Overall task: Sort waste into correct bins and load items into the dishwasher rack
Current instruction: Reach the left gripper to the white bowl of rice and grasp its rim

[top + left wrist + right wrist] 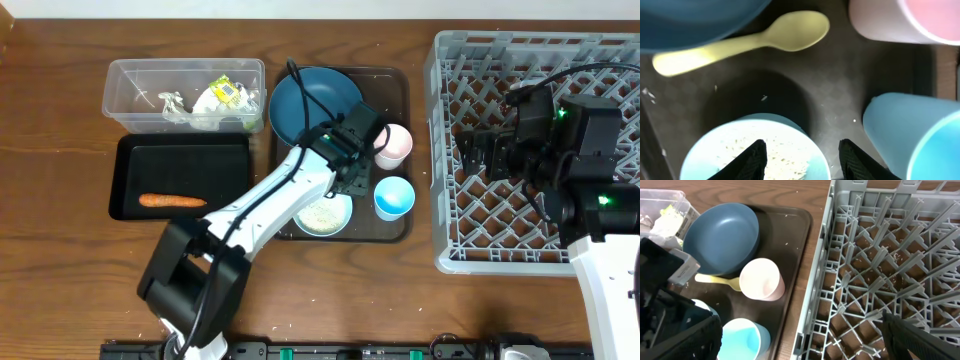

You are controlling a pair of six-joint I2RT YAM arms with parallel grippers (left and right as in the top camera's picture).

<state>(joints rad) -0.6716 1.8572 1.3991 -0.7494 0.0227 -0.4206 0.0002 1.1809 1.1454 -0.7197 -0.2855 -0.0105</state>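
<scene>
My left gripper has its open fingers on both sides of the bowl's rim already, so next it will move down onto the light blue bowl's rim (350, 208) (819, 151) on the side by the light blue cup.
My left gripper (802, 152) is open above the brown tray. One finger (756, 161) hangs over the rice in the light blue bowl (790, 131), the other outside its rim. A yellow spoon (750, 40) lies beyond it, by the dark blue plate (315, 100). The pink cup (393, 145) and light blue cup (394, 197) stand to the right. Paper and the wrapper (228, 93) lie in the clear tub (135, 95); the carrot (172, 201) is in the black tray (185, 160). My right gripper (480, 150) hangs open and empty over the grey rack (450, 240).
The brown serving tray (395, 228) sits between the bins and the rack. Rice grains are scattered on its floor (840, 80) and inside the rack (895, 255). Bare wooden table (60, 120) shows at the left and along the front.
</scene>
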